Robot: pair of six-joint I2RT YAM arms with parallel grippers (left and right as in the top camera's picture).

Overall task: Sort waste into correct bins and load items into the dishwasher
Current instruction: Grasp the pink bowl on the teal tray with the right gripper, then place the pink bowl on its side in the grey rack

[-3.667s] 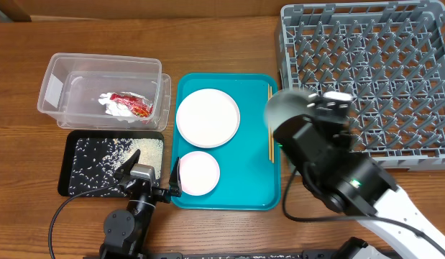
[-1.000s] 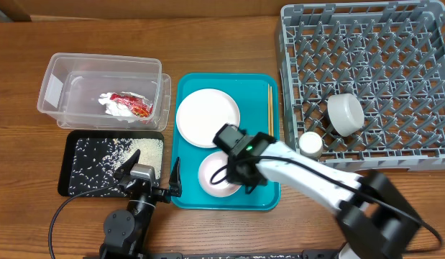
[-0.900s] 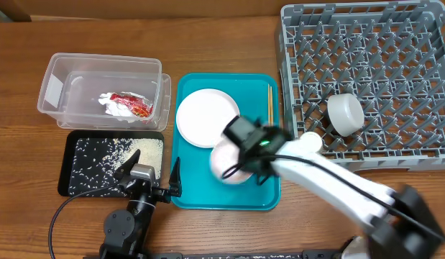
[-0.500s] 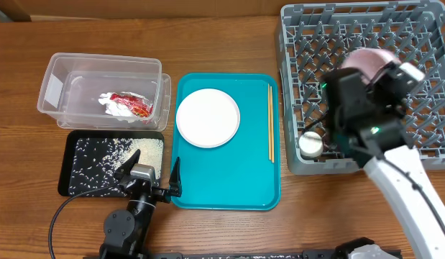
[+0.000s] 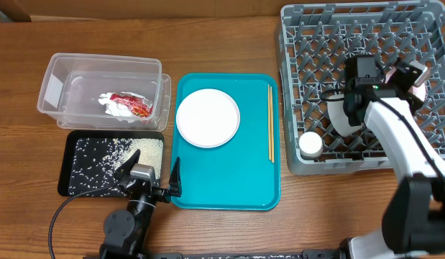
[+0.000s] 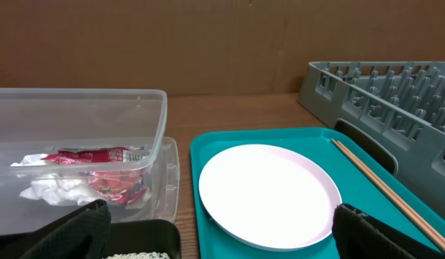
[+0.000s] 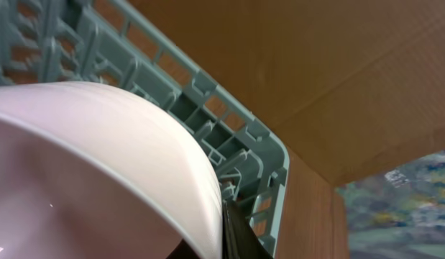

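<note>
The rack's wires beside the white bowl [image 5: 339, 115] are below my right gripper, so I will next move it down toward the white bowl and release the pink bowl onto those wires.
My right gripper [image 5: 413, 75] is over the grey dish rack [image 5: 395, 43], shut on the pink bowl. The pink bowl fills the right wrist view's lower left, one dark finger [image 7: 235, 232] against its rim. The white bowl [image 5: 339, 115] and the small cup [image 5: 310, 144] sit in the rack's near left part. The large plate [image 5: 208, 118] and two chopsticks [image 5: 270, 122] lie on the teal tray [image 5: 229, 183]. The red-and-white wrapper [image 5: 126, 105] lies in the clear tub [image 5: 60, 72]. Rice [image 5: 147, 150] lies in the black tray [image 5: 71, 188]. My left gripper [image 5: 148, 181] is open and empty at the table's front.
In the left wrist view the large plate [image 6: 269, 194], chopsticks [image 6: 380, 191], tub with wrapper [image 6: 93, 176] and the rack's corner [image 6: 380, 86] lie ahead. The right arm crosses the rack's near right part [image 5: 402, 151]. A brown wall stands behind the table.
The white bowl and cup went into the rack. My right gripper then took the pink bowl off the teal tray and carried it right, over the rack. The left arm has not moved.
</note>
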